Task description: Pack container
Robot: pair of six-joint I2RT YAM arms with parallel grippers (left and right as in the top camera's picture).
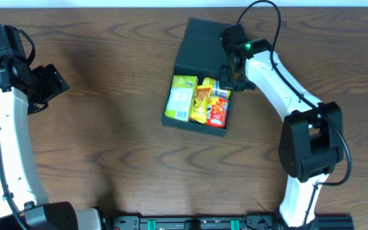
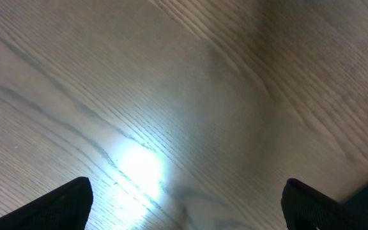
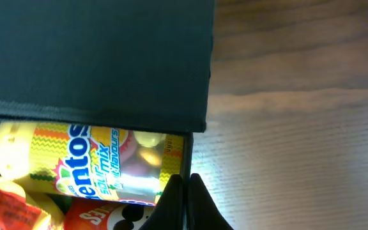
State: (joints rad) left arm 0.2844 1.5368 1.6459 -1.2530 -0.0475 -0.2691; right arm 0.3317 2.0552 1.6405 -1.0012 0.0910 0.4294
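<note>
The container lies crooked, so the robot's right gripper needs to drag it back by its side and swing it straighter before opening.
The dark teal container [image 1: 200, 48] lies at mid-table with its flap lid folded back, away from me. Its tray holds a yellow-green carton [image 1: 182, 97], a yellow packet [image 1: 201, 102], a red packet [image 1: 218, 110] and a Mentos roll [image 1: 223, 85]. My right gripper [image 1: 229, 75] is at the tray's right far corner. In the right wrist view its fingers [image 3: 187, 186] are pressed together on the thin right wall of the container [image 3: 94, 57], beside the Mentos roll [image 3: 75, 160]. My left gripper [image 1: 55, 82] is open over bare wood at far left [image 2: 184, 204].
Brown wood-grain table [image 1: 107, 147] all around. The right arm's base [image 1: 253, 221] stands at right front, the left arm [image 1: 5, 160] runs along the left edge. The table's far edge [image 1: 107, 6] is at the top.
</note>
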